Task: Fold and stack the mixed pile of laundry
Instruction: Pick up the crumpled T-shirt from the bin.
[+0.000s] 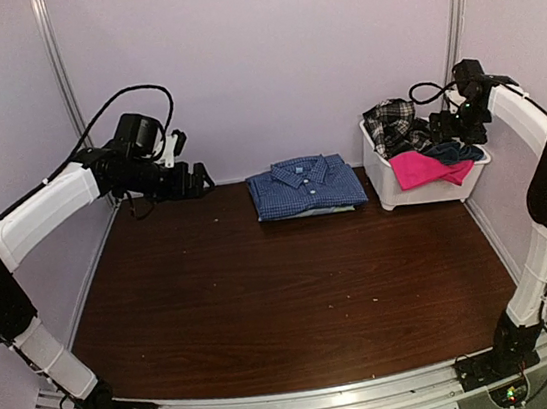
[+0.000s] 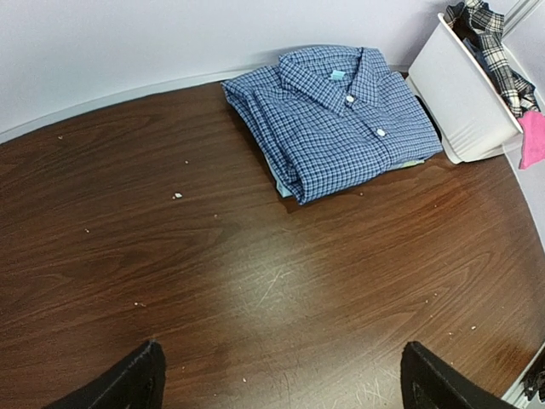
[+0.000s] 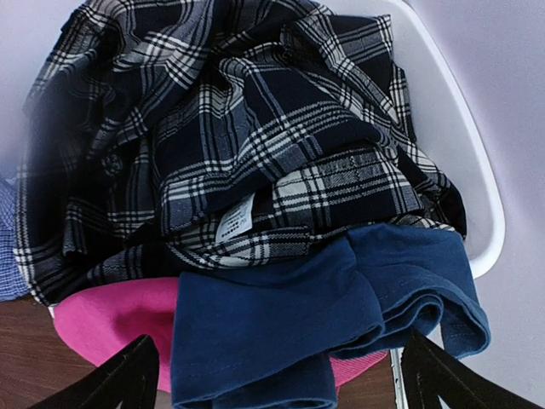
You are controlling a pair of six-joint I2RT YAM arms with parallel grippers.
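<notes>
My right gripper will lower the open fingertips onto the dark blue T-shirt below and close on its creased middle [image 3: 330,308], since the shirt lies uncovered atop the pink piece [image 3: 111,328].
The laundry pile fills the white bin [image 1: 383,178] at the back right: a black-and-white plaid shirt [image 3: 247,145], a dark blue T-shirt [image 3: 306,324] and a bright pink piece [image 3: 111,328], also seen from above [image 1: 420,167]. My right gripper [image 3: 277,388] is open just above the dark blue T-shirt, holding nothing; in the top view it hovers over the bin [image 1: 450,126]. A folded blue checked shirt [image 1: 306,185] lies at the back centre on a pale blue folded piece [image 2: 274,175]. My left gripper [image 2: 281,383] is open and empty, raised at the back left [image 1: 190,180].
The brown wooden table [image 1: 285,294] carries small crumbs. Pale walls close the back and sides. The bin's rim [image 3: 477,196] stands close to the right wall.
</notes>
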